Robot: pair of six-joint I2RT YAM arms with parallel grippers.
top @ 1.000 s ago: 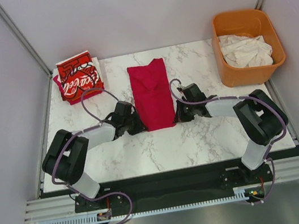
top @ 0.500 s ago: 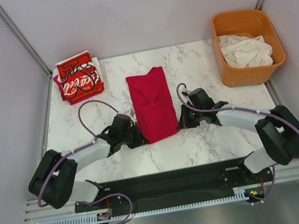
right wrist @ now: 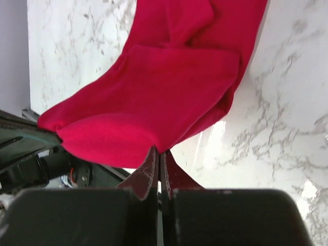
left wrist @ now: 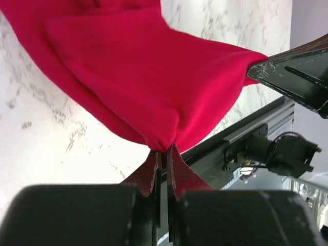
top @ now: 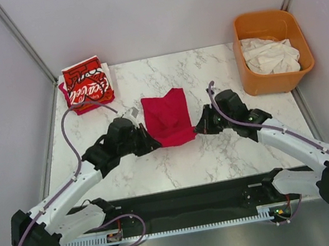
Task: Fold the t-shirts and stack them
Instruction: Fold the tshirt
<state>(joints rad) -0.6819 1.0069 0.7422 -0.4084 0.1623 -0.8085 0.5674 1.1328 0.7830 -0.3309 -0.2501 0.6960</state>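
Observation:
I will next carry the t-shirt's lifted near corner outward over the t-shirt with my left gripper and let go of it there, because the crimson t-shirt's still uncovered far corner (top: 146, 102) lies outward.
The plain crimson t-shirt (top: 167, 118) lies as a narrow folded strip at the table's middle, its near end lifted. My left gripper (top: 147, 146) is shut on the near left corner of the crimson t-shirt (left wrist: 148, 77). My right gripper (top: 199, 128) is shut on the near right corner of the same shirt (right wrist: 169, 97). The cloth hangs and sags between the two grippers above the marble. The folded Coca-Cola t-shirt (top: 87, 84) lies at the far left corner. Off-white t-shirts (top: 270, 55) are crumpled in the orange tub (top: 260, 80).
The orange tub stands at the far right edge of the marble table (top: 220, 151). Grey walls enclose the table on the left, far and right sides. A black rail (top: 190, 197) runs along the near edge.
Both grippers have lifted the shirt's near end and drawn its far end toward the near side, so the strip now looks shorter. Both arms' elbows have swung outward and toward the near side.

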